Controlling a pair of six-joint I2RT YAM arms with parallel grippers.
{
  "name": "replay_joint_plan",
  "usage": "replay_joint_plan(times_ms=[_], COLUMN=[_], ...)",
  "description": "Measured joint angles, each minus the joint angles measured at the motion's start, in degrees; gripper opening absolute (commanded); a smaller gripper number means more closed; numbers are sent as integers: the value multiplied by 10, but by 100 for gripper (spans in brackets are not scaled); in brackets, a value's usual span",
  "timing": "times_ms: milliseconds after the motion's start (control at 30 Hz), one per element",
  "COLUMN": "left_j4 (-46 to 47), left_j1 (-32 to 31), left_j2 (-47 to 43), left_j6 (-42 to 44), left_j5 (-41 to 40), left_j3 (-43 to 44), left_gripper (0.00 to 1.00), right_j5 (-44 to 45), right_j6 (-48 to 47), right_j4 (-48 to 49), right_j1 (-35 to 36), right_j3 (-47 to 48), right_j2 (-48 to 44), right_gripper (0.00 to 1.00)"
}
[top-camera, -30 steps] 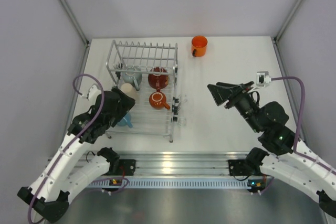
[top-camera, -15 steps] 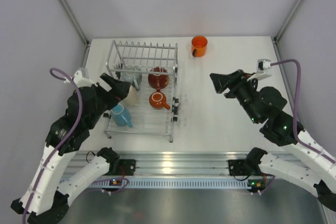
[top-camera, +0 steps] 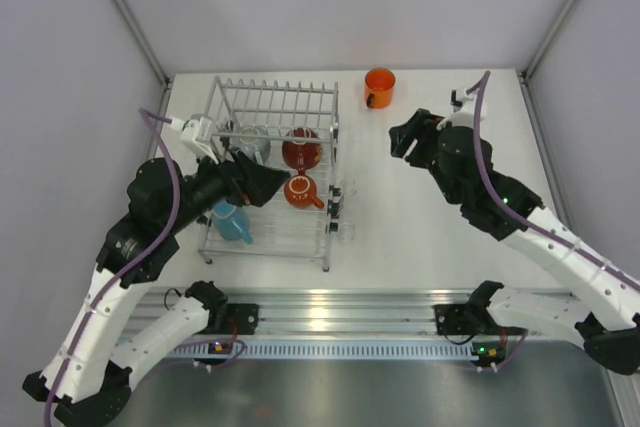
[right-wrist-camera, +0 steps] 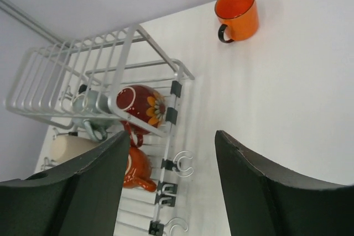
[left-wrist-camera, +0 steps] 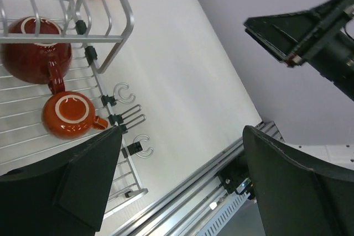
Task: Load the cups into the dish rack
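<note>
The orange cup stands outward of my right gripper and lower, so my right gripper needs to move outward and down next, onto the orange cup's rim farthest from the rack.
The wire dish rack [top-camera: 327,152] stands at the back left and holds several cups. Among them are a red cup [top-camera: 300,148], a dark red-orange cup [top-camera: 299,191], a light blue cup [top-camera: 231,220] and a grey cup [top-camera: 251,141]. A beige cup [right-wrist-camera: 69,147] shows in the right wrist view. A bright orange cup [top-camera: 379,86] stands upright on the table [top-camera: 440,237], right of the rack. My left gripper [top-camera: 272,185] hovers open over the rack, holding nothing. My right gripper [top-camera: 403,139] is open and empty, near and right of the orange cup [right-wrist-camera: 237,10].
Small wire hooks [top-camera: 345,209] stick out from the rack's right side. White walls and metal corner posts [top-camera: 125,12] close in the table. The aluminium rail [top-camera: 330,322] with the arm bases runs along the near edge.
My left arm lifted off the rack's left side and swung right, its open gripper now above the rack. My right arm moved up and farther back, closer to the orange cup.
</note>
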Motion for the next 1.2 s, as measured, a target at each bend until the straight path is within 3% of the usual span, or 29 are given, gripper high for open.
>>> replay_joint_plan(times_ms=[100,233,367,500,900,1200], left_j4=[12,25,32,35,63,77], left_j1=[0,0,0,0,0,0], left_j2=[-5,-16,-35,-53,-65,-88], left_j6=[19,34,40,40,56,57], left_j5=[28,43,41,26,-34,-73], left_j3=[-1,-14,-41,-66,-84,-108], left_gripper=[96,96,96,96,97,97], right_j5=[-3,-59,-102,-150,-258,-292], right_j6=[-6,2,18,33,76,97], right_j4=[2,29,56,81,124,139], right_j1=[-25,-118,-212,-261,-312,-316], right_j3=[14,22,31,76,296,395], right_j2=[40,104,181,279,566,701], right_gripper=[60,58,57,56,51,47])
